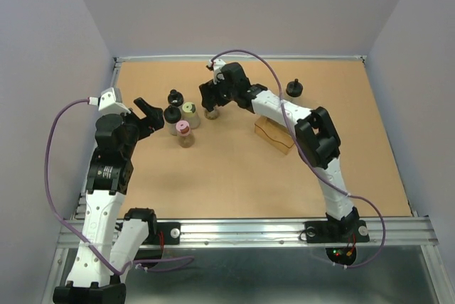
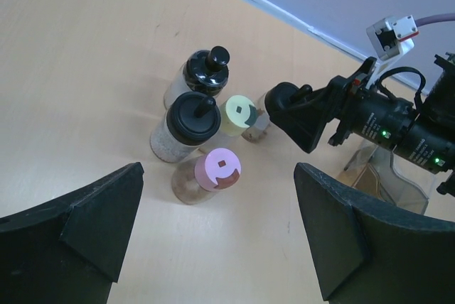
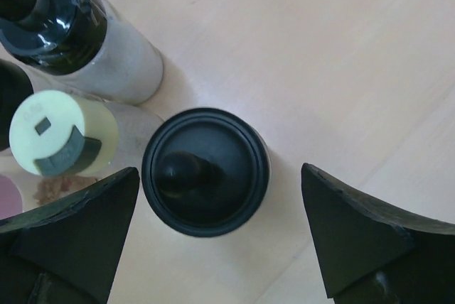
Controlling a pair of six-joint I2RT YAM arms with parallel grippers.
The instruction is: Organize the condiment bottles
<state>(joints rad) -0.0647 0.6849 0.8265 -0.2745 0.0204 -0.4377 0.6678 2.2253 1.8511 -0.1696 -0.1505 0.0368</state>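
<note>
The fifth bottle's black cap is below, between my right gripper's open fingers, so they will lower around it and close next.
Several small clear bottles stand clustered at the back left of the table: two black-capped ones (image 1: 174, 97) (image 1: 172, 114), a yellow-green-capped one (image 1: 189, 111) and a pink-capped one (image 1: 184, 132). My right gripper (image 1: 211, 103) is open and tilted over a fifth, black-capped bottle (image 3: 206, 171), a finger on each side and neither touching it. A sixth black-capped bottle (image 1: 294, 89) stands alone at the back right. My left gripper (image 1: 150, 116) is open and empty, just left of the cluster; the pink-capped bottle (image 2: 218, 170) shows ahead of its fingers.
An amber-tinted clear rectangular box (image 1: 274, 134) lies right of the cluster, under my right forearm. The right arm reaches across the middle of the table. Grey walls close the table at the back and both sides.
</note>
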